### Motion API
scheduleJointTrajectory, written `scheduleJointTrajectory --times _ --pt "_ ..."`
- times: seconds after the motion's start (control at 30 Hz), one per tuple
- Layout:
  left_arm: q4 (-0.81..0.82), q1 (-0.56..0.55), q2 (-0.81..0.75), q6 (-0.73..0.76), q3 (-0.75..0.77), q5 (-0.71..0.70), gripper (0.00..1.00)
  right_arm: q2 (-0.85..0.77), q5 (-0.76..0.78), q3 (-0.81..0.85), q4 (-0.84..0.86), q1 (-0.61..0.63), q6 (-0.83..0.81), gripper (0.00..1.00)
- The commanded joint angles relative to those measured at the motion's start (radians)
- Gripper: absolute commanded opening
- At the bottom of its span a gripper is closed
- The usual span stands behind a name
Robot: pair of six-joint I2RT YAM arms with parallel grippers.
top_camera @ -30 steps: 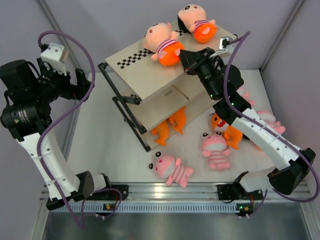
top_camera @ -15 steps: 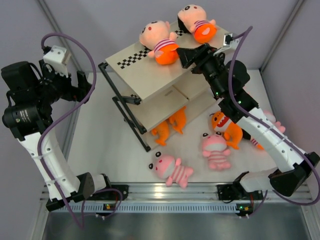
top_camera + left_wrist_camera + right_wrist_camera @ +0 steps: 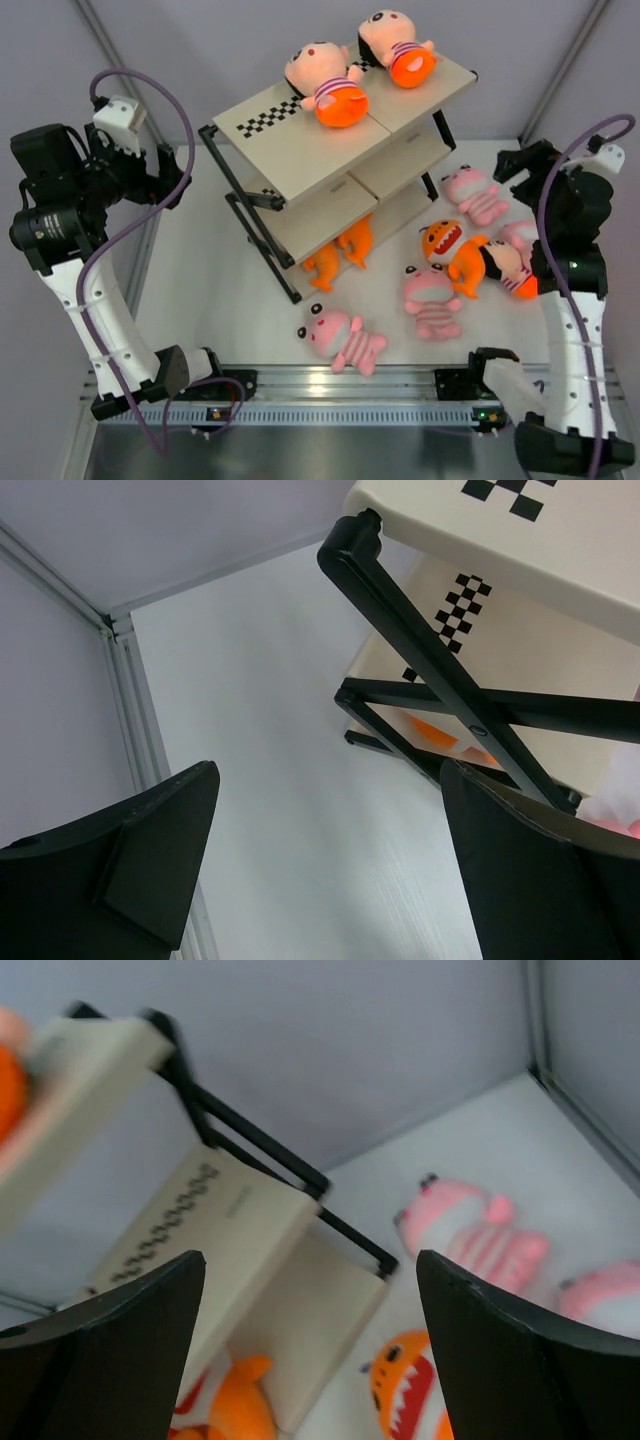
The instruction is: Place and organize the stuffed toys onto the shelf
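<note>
I should tilt my right gripper downward and lower it onto the third doll's orange bottom (image 3: 524,287) below it, since the doll's bottom sticks out clear of the toothy creature (image 3: 450,250).
The shelf (image 3: 300,150) stands at the back centre with two black-haired dolls lying on its top board, one (image 3: 325,82) on the left and one (image 3: 395,45) at the far corner. An orange creature (image 3: 340,250) lies on the lowest board. On the table to the right lie an orange toothy creature (image 3: 450,250), a doll (image 3: 505,265) and pink striped animals (image 3: 475,193) (image 3: 432,298) (image 3: 345,338). My right gripper (image 3: 518,163) (image 3: 310,1260) hangs open and empty above the right-hand toys. My left gripper (image 3: 172,172) (image 3: 330,770) is open, left of the shelf frame (image 3: 440,680).
Grey walls close in the table on the left, back and right. Another pink animal (image 3: 522,235) lies by the right wall. The arm bases sit on a metal rail (image 3: 340,385) at the near edge. The right wrist view shows the pink animal (image 3: 470,1235) and orange creature (image 3: 405,1385).
My right gripper opened, left the second doll on the top board and drew back to the right, over the toys on the table. The left arm barely moved.
</note>
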Motion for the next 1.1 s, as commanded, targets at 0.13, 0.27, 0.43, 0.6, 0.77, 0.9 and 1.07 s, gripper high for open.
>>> scheduleJointTrajectory --times 0.13,0.27,0.43,0.6,0.77,0.9,1.07 --pt "0.041 0.002 -0.024 0.029 -0.028 0.0 0.98 0.046 -0.167 -0.327 -0.117 -0.601 0.068 0.84" --pt "0.039 0.002 -0.027 0.037 -0.037 -0.003 0.98 -0.005 -0.022 -0.418 -0.092 -0.638 0.038 0.84" --pt "0.039 0.002 -0.025 0.048 -0.04 0.004 0.98 -0.07 0.069 -0.53 -0.086 -0.686 0.103 0.83" --pt "0.041 -0.001 -0.022 0.055 -0.043 0.004 0.98 -0.184 0.067 -0.666 -0.061 -0.72 0.199 0.65" --pt "0.041 -0.007 -0.024 0.058 -0.046 0.003 0.98 -0.219 0.05 -0.782 -0.016 -0.72 0.269 0.62" --pt "0.041 -0.005 -0.024 0.058 -0.048 0.003 0.98 -0.149 0.0 -0.818 0.072 -0.718 0.266 0.62" --pt "0.041 -0.005 -0.03 0.06 -0.058 -0.005 0.98 -0.028 -0.066 -0.842 0.19 -0.728 0.246 0.69"
